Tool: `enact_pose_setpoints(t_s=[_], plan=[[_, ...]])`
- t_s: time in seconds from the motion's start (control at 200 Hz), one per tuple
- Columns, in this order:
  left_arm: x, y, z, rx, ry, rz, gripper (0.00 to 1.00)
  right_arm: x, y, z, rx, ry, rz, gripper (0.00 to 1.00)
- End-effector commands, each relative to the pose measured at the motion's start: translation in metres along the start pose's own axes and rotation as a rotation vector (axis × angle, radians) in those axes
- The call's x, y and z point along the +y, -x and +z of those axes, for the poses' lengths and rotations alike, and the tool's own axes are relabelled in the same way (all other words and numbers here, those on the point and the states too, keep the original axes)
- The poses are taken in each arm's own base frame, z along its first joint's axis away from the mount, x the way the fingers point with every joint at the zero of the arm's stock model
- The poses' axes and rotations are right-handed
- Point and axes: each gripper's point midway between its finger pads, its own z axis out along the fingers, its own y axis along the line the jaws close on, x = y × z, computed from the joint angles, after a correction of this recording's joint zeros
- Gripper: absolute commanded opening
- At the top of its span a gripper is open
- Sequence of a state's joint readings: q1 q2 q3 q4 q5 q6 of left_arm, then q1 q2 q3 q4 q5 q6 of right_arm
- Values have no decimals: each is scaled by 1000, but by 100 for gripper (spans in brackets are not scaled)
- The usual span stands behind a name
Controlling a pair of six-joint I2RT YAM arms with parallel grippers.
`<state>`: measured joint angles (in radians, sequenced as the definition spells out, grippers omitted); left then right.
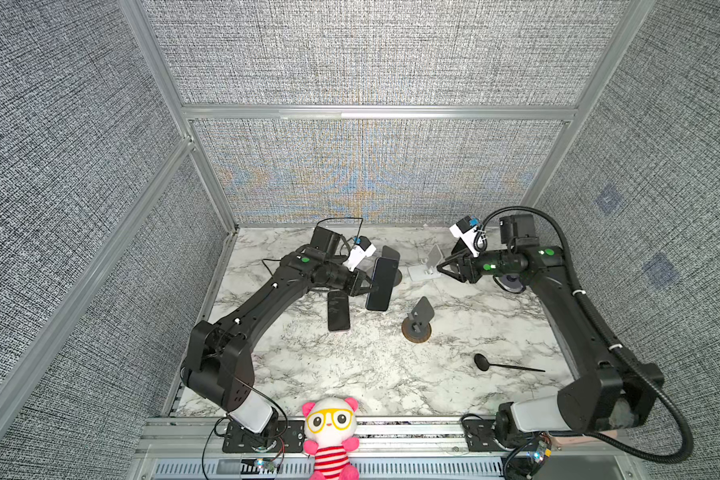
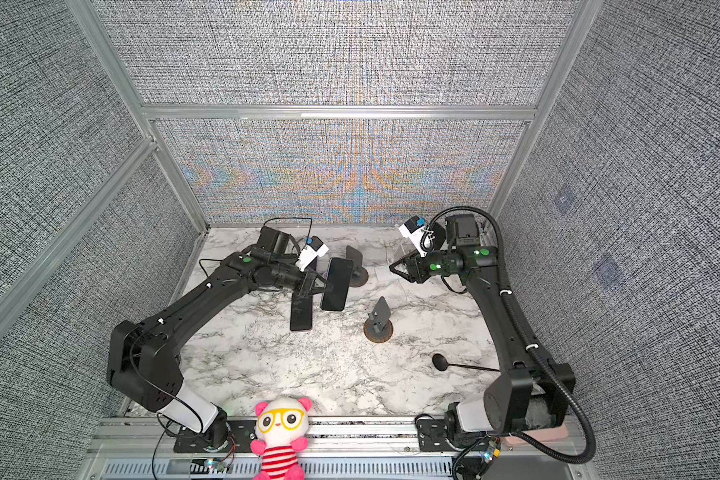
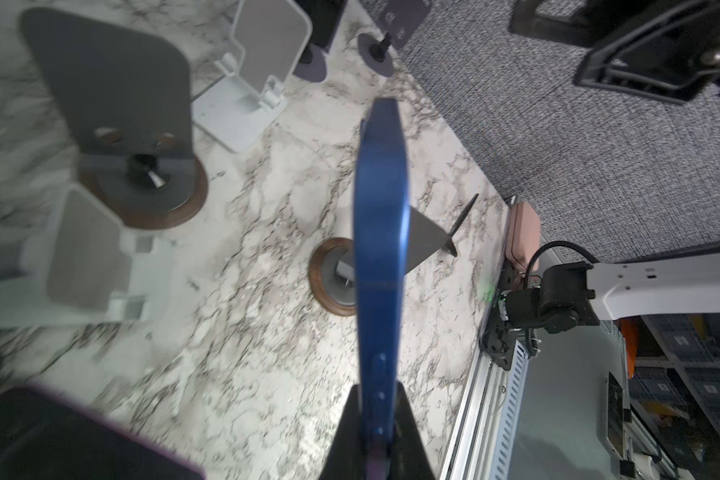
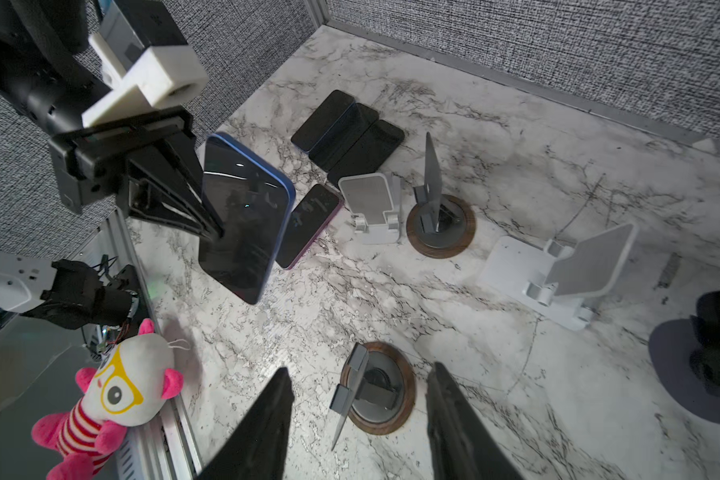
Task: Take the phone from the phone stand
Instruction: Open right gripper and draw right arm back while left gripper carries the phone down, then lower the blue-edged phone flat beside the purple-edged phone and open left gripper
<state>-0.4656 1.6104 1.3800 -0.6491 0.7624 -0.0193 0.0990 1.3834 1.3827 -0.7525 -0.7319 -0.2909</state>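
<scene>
My left gripper moves past the purple phone, away from the stands, and down next to release on the bare marble beside it, because that spot is clear.
My left gripper (image 1: pixel 371 289) is shut on the long edge of a blue phone (image 1: pixel 383 284), which hangs in the air above the marble table in both top views. The left wrist view shows the phone (image 3: pixel 379 208) edge-on, pinched between the fingers (image 3: pixel 404 419). It touches no stand. A grey phone stand (image 1: pixel 391 254) on a round brown base stands empty just behind the phone. My right gripper (image 1: pixel 443 268) is open and empty, apart from the phone, beside a white stand (image 1: pixel 427 266). In the right wrist view the phone (image 4: pixel 242 216) shows its dark screen.
A purple phone (image 1: pixel 338 311) lies flat under the left wrist. Three dark phones (image 4: pixel 346 133) lie together near the back wall. Another grey stand (image 1: pixel 416 324) is mid-table, a second white stand (image 4: pixel 371 208) further back. A black spoon (image 1: pixel 483 361) and plush toy (image 1: pixel 331 432) are at the front.
</scene>
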Motion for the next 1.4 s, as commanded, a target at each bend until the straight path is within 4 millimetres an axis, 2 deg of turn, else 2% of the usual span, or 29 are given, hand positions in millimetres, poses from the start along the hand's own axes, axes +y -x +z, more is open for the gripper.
enact_pose_setpoints(t_s=[0.0,0.235,0.355,0.445,0.56,0.795,0.95,1.171,1.346,1.396], plan=[[24,-44,-18,161,77,-139,0,-4,9,-5,-65,-55,-11,48],[65,-74,-65,173,139,-349,0,4,-4,-16,-95,-97,10,48],[85,-89,-81,173,168,-427,0,9,-14,-22,-105,-113,18,48],[119,-107,-87,220,260,-490,0,9,-23,-22,-97,-127,27,48],[143,-117,-84,235,251,-549,0,0,-37,-25,-44,-191,28,48],[176,-115,-81,231,292,-605,0,0,-49,-36,-19,-240,30,48],[186,-118,-70,251,261,-638,0,-1,-49,-33,-33,-234,52,48],[193,-126,-55,260,218,-677,0,0,-40,-34,-53,-224,57,48],[197,-124,-51,243,204,-685,0,3,-33,-34,-73,-201,64,47],[202,-131,-45,263,196,-707,0,3,-34,-33,-72,-203,67,48]])
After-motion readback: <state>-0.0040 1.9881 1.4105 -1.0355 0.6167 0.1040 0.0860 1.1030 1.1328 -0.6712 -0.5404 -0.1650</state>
